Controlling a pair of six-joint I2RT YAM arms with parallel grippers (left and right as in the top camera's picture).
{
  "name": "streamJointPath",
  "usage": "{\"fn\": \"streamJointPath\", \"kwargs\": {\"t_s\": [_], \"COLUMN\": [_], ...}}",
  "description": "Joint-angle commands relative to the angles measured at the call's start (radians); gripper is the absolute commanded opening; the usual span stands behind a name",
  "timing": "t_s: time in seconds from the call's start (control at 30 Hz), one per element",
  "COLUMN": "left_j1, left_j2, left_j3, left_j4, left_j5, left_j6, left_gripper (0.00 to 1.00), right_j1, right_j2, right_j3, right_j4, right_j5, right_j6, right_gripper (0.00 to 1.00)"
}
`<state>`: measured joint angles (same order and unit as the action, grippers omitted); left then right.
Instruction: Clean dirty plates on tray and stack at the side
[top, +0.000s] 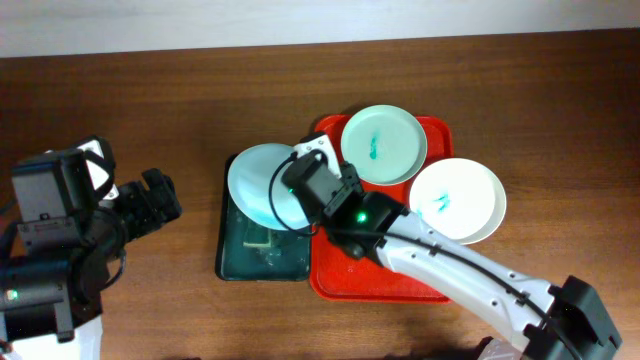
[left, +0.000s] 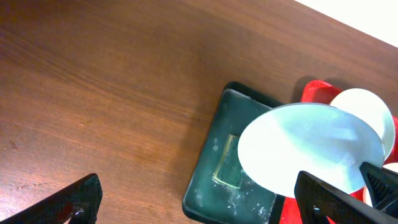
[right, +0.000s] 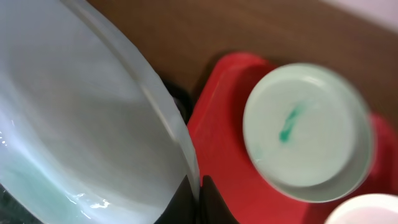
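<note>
I will lift my right gripper to the right in the overhead view next, then lower it onto the bare table beyond the white plate, because that spot is clear.
My right gripper (top: 296, 190) is shut on the rim of the pale blue plate (top: 258, 182) and holds it tilted over the dark green tray (top: 232, 262). In the right wrist view the fingers (right: 198, 198) pinch the plate's edge (right: 93, 124). The mint green plate (top: 384, 144) and the white plate (top: 458, 199), each with a teal smear, lie on the red tray (top: 340, 280). My left gripper (left: 199, 202) is open and empty, off to the left over bare table; it also shows in the overhead view (top: 160, 195).
A sponge (left: 227, 168) lies in the dark green tray (left: 211, 186), partly under the held plate (left: 311, 149). Brown wooden table (top: 180, 110) lies all around. The left arm's wrist and gripper are at the left edge.
</note>
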<state>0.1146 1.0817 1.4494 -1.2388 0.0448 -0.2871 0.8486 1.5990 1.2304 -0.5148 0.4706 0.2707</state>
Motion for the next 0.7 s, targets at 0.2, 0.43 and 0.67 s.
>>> {"fn": "streamJointPath", "kwargs": {"t_s": [0.2,0.43,0.67], "left_j1": [0.007,0.007,0.007], "left_j2": [0.049,0.113,0.120], "left_j3": [0.010,0.010,0.010], "left_j4": [-0.014,-0.029,-0.035], "left_j5": [-0.026,-0.026,-0.025], "left_j6": [0.005,0.005,0.005], "left_gripper": [1.00,1.00,1.00], "right_j1": [0.248,0.311,0.312], "right_j2": [-0.060,-0.060,-0.060], "right_j3": [0.067,0.067,0.067], "right_j4": [0.015,0.018,0.017], "right_j5": [0.504,0.536,0.537], "right_j6": [-0.271,-0.319,-0.319], "right_gripper": [0.04,0.04,0.04]}}
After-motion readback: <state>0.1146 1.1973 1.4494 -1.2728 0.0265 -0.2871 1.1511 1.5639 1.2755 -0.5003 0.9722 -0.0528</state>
